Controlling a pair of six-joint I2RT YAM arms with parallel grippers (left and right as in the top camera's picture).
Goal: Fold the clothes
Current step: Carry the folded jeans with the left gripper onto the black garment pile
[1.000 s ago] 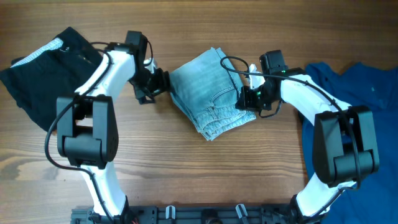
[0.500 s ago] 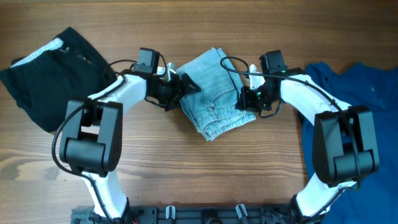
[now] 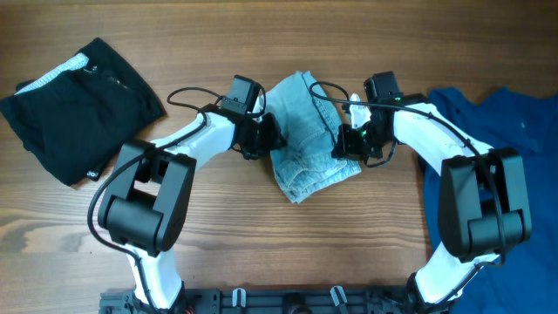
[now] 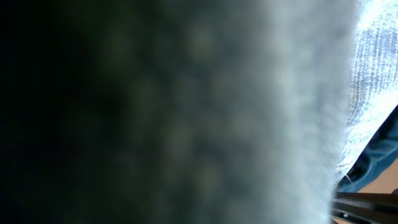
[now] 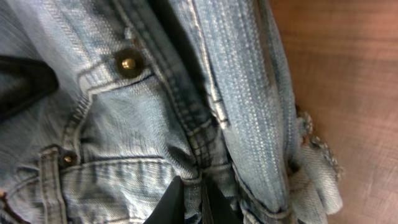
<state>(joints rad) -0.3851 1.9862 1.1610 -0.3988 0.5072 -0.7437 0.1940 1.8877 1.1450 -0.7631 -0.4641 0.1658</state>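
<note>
My left gripper will next carry the jeans (image 3: 307,131) to its left in the overhead view and release them on top of the folded black garment (image 3: 82,110).
The pale blue denim jeans (image 3: 307,131) lie bunched at the table's middle, between my two grippers. My left gripper (image 3: 268,136) is open at their left edge, and out-of-focus cloth fills the left wrist view, with sharp denim (image 4: 375,93) showing only at its right. My right gripper (image 3: 347,146) is shut on the right side of the jeans. In the right wrist view its black fingertips (image 5: 177,186) pinch a seam fold of denim (image 5: 143,124) below a brass rivet (image 5: 129,63). The right gripper (image 5: 191,182) has the cloth between its jaws.
A black garment (image 3: 74,100) with a white waistband strip lies at the far left. A royal-blue top (image 3: 501,118) is spread at the right edge, partly under the right arm. Bare wooden table (image 3: 288,244) lies in front of the jeans.
My left arm swung right from beside the jeans onto their left edge, its jaws still open. The left side of the jeans got pushed in and bunched. The right gripper stayed put.
</note>
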